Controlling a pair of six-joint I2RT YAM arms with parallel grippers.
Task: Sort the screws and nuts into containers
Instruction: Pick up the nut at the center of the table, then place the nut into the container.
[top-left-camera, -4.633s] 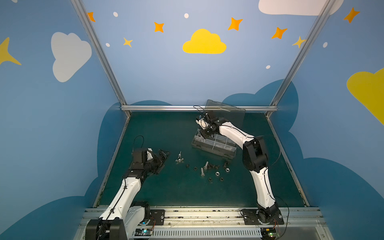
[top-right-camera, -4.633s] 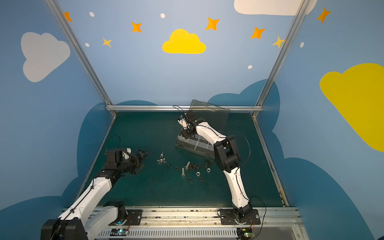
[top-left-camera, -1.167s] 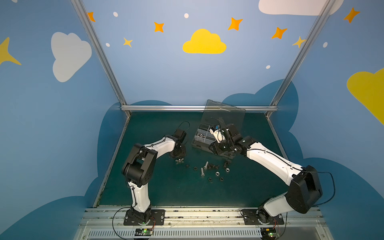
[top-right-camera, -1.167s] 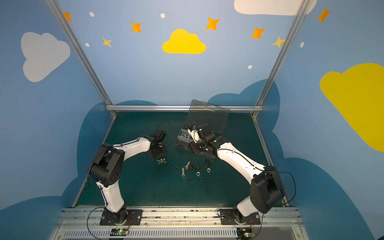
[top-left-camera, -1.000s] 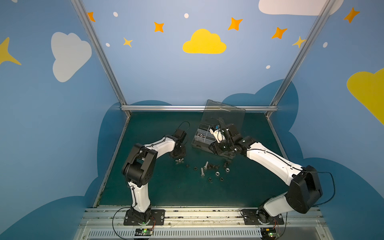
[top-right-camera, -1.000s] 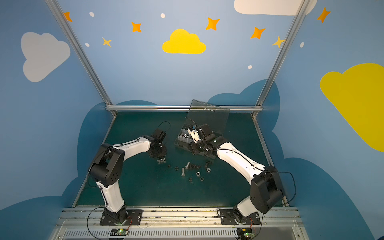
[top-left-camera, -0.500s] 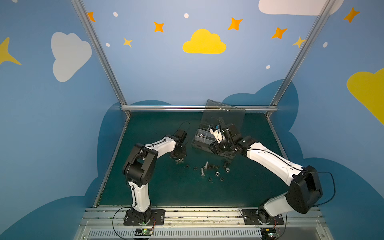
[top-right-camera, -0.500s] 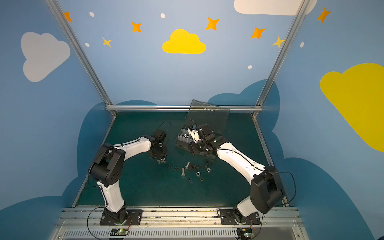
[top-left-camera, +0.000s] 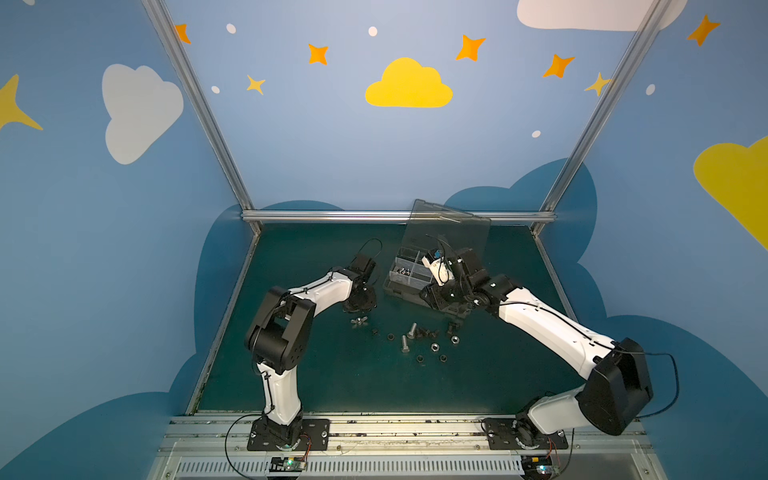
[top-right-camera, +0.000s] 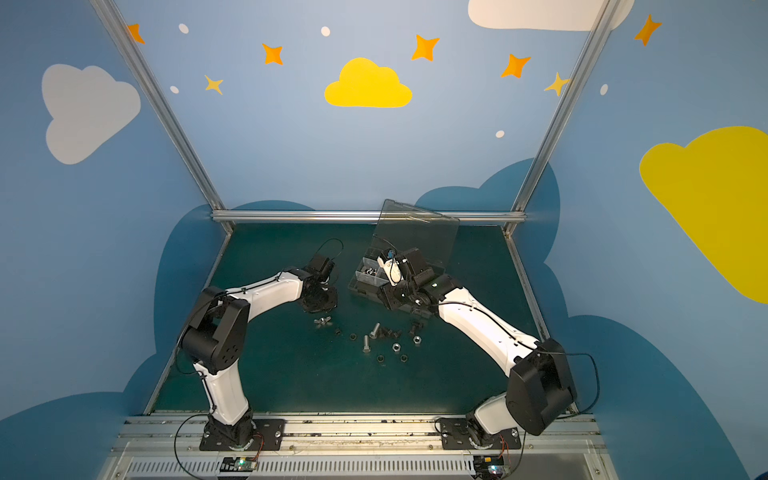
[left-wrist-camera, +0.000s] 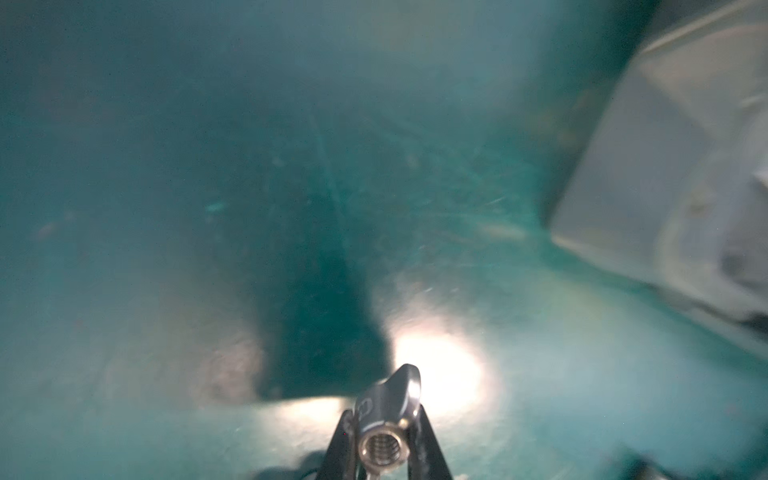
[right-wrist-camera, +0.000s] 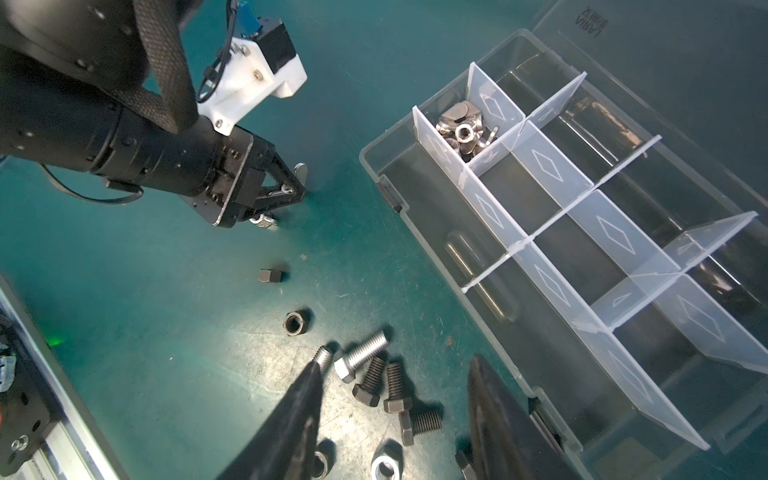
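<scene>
I will next raise my left gripper and carry the silver winged piece (left-wrist-camera: 388, 399) outward over the box's section of winged pieces to let go of it, because the same kind lies there.
My left gripper (left-wrist-camera: 384, 415) is shut on a silver winged piece (left-wrist-camera: 388, 399), low over the green mat left of the organizer box (top-left-camera: 405, 286); the right wrist view shows that gripper (right-wrist-camera: 297, 183) too. A second winged piece (top-left-camera: 359, 321) lies just in front of it. My right gripper (right-wrist-camera: 397, 361) hangs open over the pile, beside the box's near wall. Under it lie silver hex bolts (right-wrist-camera: 361, 355), black screws (right-wrist-camera: 395, 386), black nuts (right-wrist-camera: 296, 323) and silver nuts (right-wrist-camera: 384, 465). One compartment (right-wrist-camera: 461, 124) holds several winged pieces.
The box's clear lid (top-left-camera: 449, 232) stands up at the back, against the rear rail. The other compartments (right-wrist-camera: 582, 257) that show look empty. The loose pile (top-right-camera: 382, 336) spreads across mid-mat between the two arms. A metal rail (right-wrist-camera: 50, 395) runs along the mat's front edge.
The left arm was already at the winged pieces, and its jaws have closed on one and just lifted it slightly up and back. The right arm was already by the box's near wall and has shifted only slightly.
</scene>
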